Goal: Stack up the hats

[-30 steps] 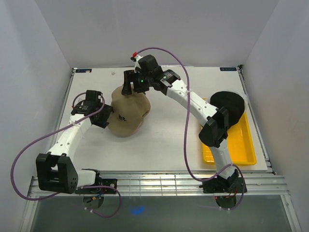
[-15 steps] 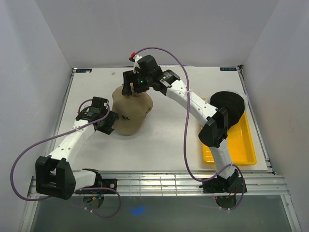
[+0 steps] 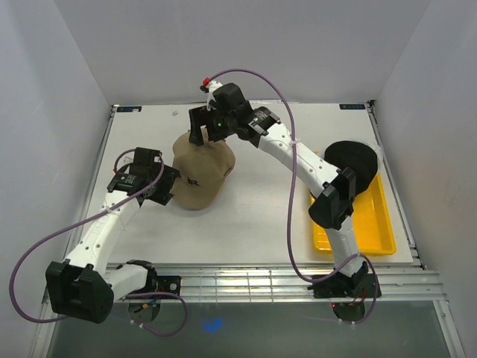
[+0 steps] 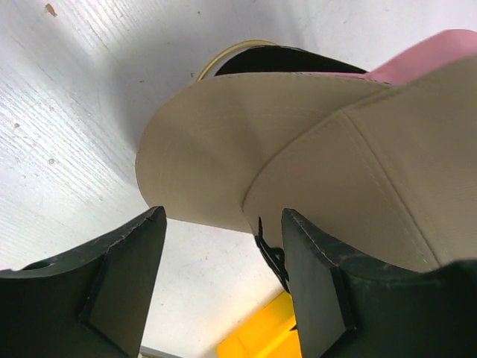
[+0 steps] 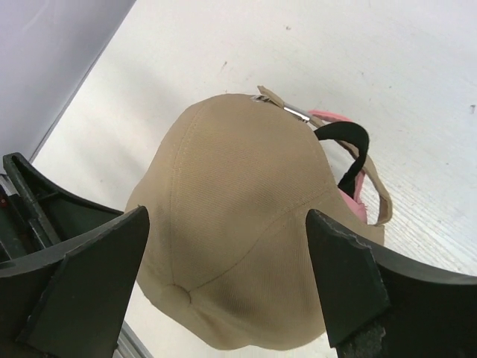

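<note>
Next, the right gripper crosses down and toward the right in the top view to the black cap (image 3: pixel 354 160) on the tray's far end, since that cap sits apart, unstacked.
The tan cap (image 3: pixel 200 173) sits crown up at the table's middle left, on top of the pink cap (image 5: pixel 349 200), of which only an edge shows. My left gripper (image 3: pixel 167 188) is open at the tan brim's left side; in the left wrist view (image 4: pixel 222 250) the brim (image 4: pixel 216 142) lies just beyond its fingers. My right gripper (image 3: pixel 200 128) is open above the cap's back, and in the right wrist view (image 5: pixel 227 257) its fingers straddle the tan crown (image 5: pixel 238 224) without gripping it. The black cap (image 3: pixel 354 160) lies on the tray's far end. The white cap is partly in view behind the black cap.
A yellow plastic tray (image 3: pixel 365 224) lies at the right, beside the right arm. A black strap (image 5: pixel 350 145) and a tan strap with a metal buckle (image 5: pixel 287 110) stick out at the back of the stacked caps.
My left gripper stayed at the brim's left side and opened. The tan cap settled slightly. My right gripper stayed open above the cap's back.
</note>
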`<state>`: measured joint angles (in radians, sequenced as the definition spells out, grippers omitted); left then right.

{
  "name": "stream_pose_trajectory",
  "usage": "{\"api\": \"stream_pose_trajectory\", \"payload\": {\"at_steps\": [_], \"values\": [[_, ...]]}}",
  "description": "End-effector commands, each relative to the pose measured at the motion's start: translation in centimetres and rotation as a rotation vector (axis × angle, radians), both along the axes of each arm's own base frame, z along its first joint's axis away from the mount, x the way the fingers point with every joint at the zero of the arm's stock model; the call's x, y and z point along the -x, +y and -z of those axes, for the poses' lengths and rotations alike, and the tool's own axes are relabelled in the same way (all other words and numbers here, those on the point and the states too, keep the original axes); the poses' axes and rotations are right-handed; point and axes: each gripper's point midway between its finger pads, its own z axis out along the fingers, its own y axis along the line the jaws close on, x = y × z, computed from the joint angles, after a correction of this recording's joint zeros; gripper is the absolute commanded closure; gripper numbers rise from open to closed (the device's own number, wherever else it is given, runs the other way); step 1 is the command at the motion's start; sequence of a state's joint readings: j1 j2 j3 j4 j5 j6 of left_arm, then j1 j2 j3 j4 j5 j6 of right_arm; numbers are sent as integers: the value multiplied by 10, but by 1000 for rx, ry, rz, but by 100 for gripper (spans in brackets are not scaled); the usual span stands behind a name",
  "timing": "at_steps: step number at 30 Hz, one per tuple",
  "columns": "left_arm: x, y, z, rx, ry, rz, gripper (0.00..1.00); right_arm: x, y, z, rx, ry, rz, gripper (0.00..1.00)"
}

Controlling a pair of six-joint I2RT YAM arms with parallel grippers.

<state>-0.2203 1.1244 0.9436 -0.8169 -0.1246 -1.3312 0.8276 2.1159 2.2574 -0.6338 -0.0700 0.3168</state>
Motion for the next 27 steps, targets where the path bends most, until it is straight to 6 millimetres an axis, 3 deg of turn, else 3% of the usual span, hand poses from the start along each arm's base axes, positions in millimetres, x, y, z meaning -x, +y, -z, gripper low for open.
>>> {"api": "stream_pose_trajectory", "payload": {"at_steps": [1, 4, 8, 12, 15, 16, 18, 19, 20, 22, 23, 27], "values": [[3, 3, -29, -10, -69, 3, 26, 3, -19, -77, -91, -146, 34, 9], [4, 4, -42, -14, -97, 12, 25, 8, -34, -94, -101, -166, 55, 9], [3, 7, -64, -48, -152, 43, 22, 10, -63, -101, -62, -181, 130, 9], [-3, 9, -95, -113, -222, 111, 21, 12, -114, -95, 20, -146, 259, 9], [-13, 0, -123, -143, -292, 219, 20, 19, -172, -77, 105, -100, 377, 10], [-14, -9, -129, -124, -308, 276, 20, 29, -196, -64, 138, -76, 409, 9], [-18, -17, -147, -132, -350, 351, 20, 27, -245, -47, 168, -17, 524, 9], [-20, -21, -151, -128, -366, 371, 20, 36, -268, -51, 154, -18, 564, 9], [-19, -29, -158, -115, -394, 430, 20, 34, -302, -23, 197, 43, 644, 9], [-21, -35, -172, -112, -436, 471, 20, 44, -335, -14, 190, 67, 710, 10], [-21, -40, -177, -101, -449, 503, 19, 45, -363, 7, 221, 112, 778, 9], [-21, -54, -194, -79, -505, 594, 19, 53, -411, 35, 201, 213, 862, 9]]}}
